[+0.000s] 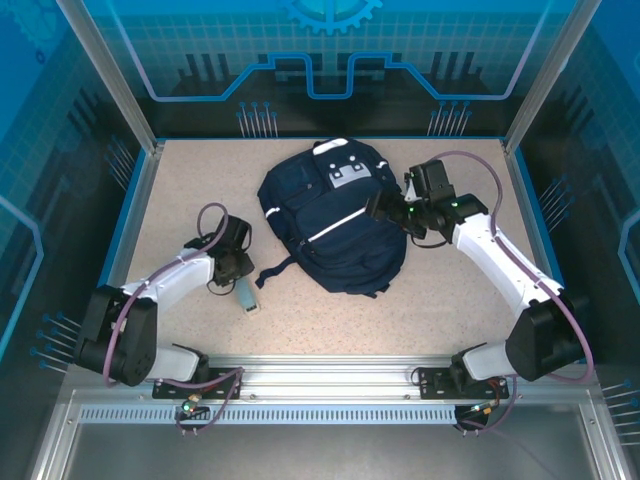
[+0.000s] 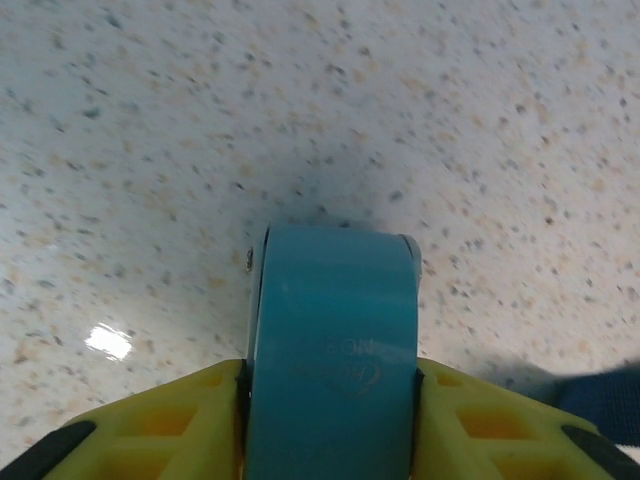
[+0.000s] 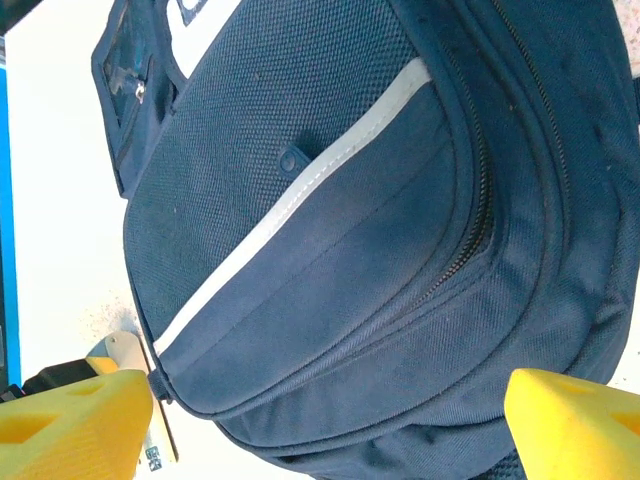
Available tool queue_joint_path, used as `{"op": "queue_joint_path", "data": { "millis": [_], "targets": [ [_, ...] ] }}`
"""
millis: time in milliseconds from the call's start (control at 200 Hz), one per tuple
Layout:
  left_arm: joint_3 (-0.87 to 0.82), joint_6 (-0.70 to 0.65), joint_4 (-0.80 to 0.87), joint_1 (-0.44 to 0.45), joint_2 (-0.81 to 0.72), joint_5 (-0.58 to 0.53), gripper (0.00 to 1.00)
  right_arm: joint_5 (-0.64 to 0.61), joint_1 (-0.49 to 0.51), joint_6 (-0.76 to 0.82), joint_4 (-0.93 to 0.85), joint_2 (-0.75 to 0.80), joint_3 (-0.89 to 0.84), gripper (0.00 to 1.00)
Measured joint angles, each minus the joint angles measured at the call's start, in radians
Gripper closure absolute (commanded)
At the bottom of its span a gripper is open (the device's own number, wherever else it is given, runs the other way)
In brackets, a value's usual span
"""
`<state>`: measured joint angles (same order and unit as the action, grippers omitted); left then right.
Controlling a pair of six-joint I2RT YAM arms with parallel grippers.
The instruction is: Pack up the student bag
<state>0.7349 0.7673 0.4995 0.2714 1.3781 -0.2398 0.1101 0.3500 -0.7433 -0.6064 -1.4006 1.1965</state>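
Note:
The teal stapler (image 1: 247,297) sits low beside the dark strap, past the bag (image 1: 335,220), so I should swing my right gripper back across the bag and down onto the stapler next.
The student bag (image 1: 335,220), navy blue with a white stripe and a pale patch near its top, lies flat in the middle of the table. My left gripper (image 1: 240,278) is low at the bag's left and letting go of a teal stapler (image 1: 247,297). In the left wrist view the teal stapler (image 2: 335,340) is between both yellow fingers (image 2: 160,425), on the speckled tabletop. My right gripper (image 1: 385,208) is at the bag's right side and open. Its yellow fingers (image 3: 75,425) stand wide apart in front of the student bag's (image 3: 330,250) zipped front pocket.
A dark strap (image 1: 272,272) trails from the bag's lower left, close to my left gripper. The teal stapler, with a small printed label (image 3: 135,370), shows beside the bag in the right wrist view. Blue walls and metal posts (image 1: 115,80) ring the speckled table (image 1: 330,320).

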Motion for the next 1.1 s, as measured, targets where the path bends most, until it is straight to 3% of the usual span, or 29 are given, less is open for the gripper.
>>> {"op": "queue_joint_path", "data": {
  "millis": [180,280,455,665,1101],
  "targets": [
    [0.021,0.02,0.024,0.006,0.005,0.017,0.21,-0.045,0.05,0.016,-0.043,-0.011,0.017,0.08],
    [0.056,0.003,0.047,-0.007,-0.008,0.029,0.13,-0.103,0.124,0.031,-0.079,-0.043,0.069,0.09],
    [0.117,-0.045,0.076,-0.156,-0.112,0.057,0.09,-0.204,0.32,0.061,-0.127,-0.156,0.221,0.12],
    [0.155,-0.094,0.119,-0.371,-0.222,0.084,0.05,-0.264,0.526,0.086,-0.175,-0.414,0.475,0.13],
    [0.167,-0.151,0.202,-0.51,-0.269,0.114,0.02,-0.201,0.682,0.148,-0.307,-1.014,1.114,0.15]
  ]
}}
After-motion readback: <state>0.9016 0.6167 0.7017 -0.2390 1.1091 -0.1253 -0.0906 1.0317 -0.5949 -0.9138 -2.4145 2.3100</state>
